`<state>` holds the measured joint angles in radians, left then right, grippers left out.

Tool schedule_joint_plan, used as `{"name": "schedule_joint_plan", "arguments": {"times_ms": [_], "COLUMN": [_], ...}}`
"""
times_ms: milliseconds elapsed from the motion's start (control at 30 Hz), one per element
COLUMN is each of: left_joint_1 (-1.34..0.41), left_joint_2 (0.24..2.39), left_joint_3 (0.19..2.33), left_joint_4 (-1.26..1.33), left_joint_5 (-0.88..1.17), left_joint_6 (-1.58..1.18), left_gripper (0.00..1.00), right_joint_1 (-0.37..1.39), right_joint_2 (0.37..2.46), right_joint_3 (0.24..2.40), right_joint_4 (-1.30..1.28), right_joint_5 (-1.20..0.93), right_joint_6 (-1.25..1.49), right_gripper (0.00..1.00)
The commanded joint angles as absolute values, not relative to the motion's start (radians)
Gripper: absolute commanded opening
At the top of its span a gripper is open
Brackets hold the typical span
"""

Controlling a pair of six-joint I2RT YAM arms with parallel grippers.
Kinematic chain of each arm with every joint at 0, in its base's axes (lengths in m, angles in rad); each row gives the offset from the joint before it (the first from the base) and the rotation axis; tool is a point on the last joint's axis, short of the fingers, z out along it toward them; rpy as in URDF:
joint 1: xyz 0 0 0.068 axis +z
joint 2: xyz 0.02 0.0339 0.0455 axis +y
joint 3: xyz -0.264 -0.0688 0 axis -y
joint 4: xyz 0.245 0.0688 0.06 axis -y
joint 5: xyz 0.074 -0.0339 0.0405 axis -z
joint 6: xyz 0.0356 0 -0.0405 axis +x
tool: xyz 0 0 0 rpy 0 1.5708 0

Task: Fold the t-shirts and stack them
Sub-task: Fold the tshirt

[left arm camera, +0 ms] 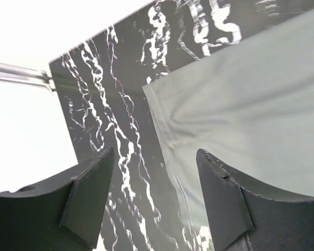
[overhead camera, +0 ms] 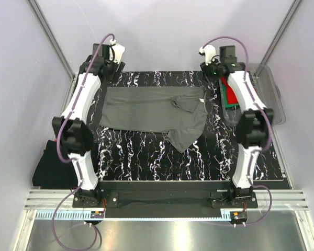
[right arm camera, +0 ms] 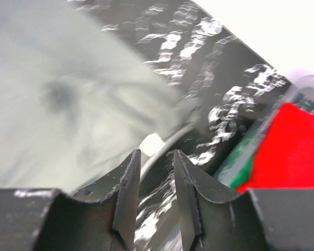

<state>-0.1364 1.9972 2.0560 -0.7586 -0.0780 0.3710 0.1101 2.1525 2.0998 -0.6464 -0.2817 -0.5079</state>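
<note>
I will swing my right gripper back and down and turn it onto that sleeve's near corner (overhead camera: 182, 150) to close, because one sleeve sticks out past the shirt's near edge.
A dark grey t-shirt (overhead camera: 146, 110) lies spread across the far half of the black marbled mat (overhead camera: 162, 154), one sleeve trailing toward the near side. My left gripper (overhead camera: 111, 69) hovers at the shirt's far left corner. In the left wrist view it (left arm camera: 154, 154) stands open, bare mat between the fingers and the shirt's hem (left arm camera: 240, 104) just to the right. At the collar end my right gripper (overhead camera: 218, 70) is open too, with the collar's edge and mat showing in its gap (right arm camera: 155, 152) and grey cloth (right arm camera: 68, 94) to the left.
A clear plastic tub (overhead camera: 269, 97) at the right edge holds a red shirt (overhead camera: 231, 93) (right arm camera: 298, 146) with green cloth (right arm camera: 240, 167) under it. A black shirt (overhead camera: 49, 164) lies on the mat's near left corner. Metal frame posts rise at both far corners.
</note>
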Motion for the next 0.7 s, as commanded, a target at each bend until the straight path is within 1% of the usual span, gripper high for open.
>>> {"name": "schedule_joint_plan", "arguments": {"times_ms": [0, 33, 100, 133, 200, 233, 267, 333, 400, 433, 467, 533, 667], "left_joint_1": [-0.166, -0.167, -0.169, -0.169, -0.169, -0.169, -0.169, -0.169, -0.166, -0.166, -0.166, -0.163, -0.161], "left_joint_2": [1.886, 1.869, 1.829, 1.816, 1.780, 1.769, 1.755, 1.746, 1.736, 1.733, 1.729, 1.718, 1.683], "left_joint_3": [1.852, 1.814, 1.719, 1.689, 1.617, 1.593, 1.573, 1.517, 1.464, 1.448, 1.418, 1.390, 1.318], "left_joint_4": [-0.752, -0.752, -0.752, -0.752, -0.752, -0.752, -0.752, -0.752, -0.746, -0.741, -0.732, -0.721, -0.687], "left_joint_5": [-0.069, -0.071, -0.069, -0.069, -0.049, -0.048, -0.048, -0.054, -0.060, -0.061, -0.064, -0.063, -0.071], "left_joint_6": [0.393, 0.387, 0.364, 0.357, 0.353, 0.351, 0.351, 0.353, 0.351, 0.350, 0.345, 0.344, 0.348], "left_gripper": [0.71, 0.71, 0.71, 0.71, 0.71, 0.70, 0.70, 0.68, 0.66, 0.65, 0.65, 0.64, 0.64], "right_joint_1": [0.121, 0.127, 0.149, 0.181, 0.231, 0.280, 0.307, 0.347, 0.412, 0.434, 0.466, 0.500, 0.558], "right_joint_2": [1.968, 1.912, 1.852, 1.801, 1.751, 1.703, 1.678, 1.611, 1.566, 1.525, 1.504, 1.462, 1.440], "right_joint_3": [1.874, 1.765, 1.662, 1.561, 1.455, 1.359, 1.317, 1.200, 1.120, 1.038, 0.996, 0.906, 0.854], "right_joint_4": [-0.681, -0.693, -0.735, -0.745, -0.765, -0.764, -0.762, -0.744, -0.663, -0.628, -0.556, -0.500, -0.485], "right_joint_5": [-0.503, -0.523, -0.552, -0.551, -0.516, -0.480, -0.477, -0.488, -0.480, -0.476, -0.474, -0.475, -0.489], "right_joint_6": [-0.593, -0.648, -0.715, -0.780, -0.848, -0.901, -0.928, -0.991, -1.020, -1.052, -1.067, -1.113, -1.166], "right_gripper": [0.40, 0.40, 0.40, 0.40, 0.39, 0.37, 0.35, 0.35, 0.35, 0.36, 0.36, 0.38, 0.38]}}
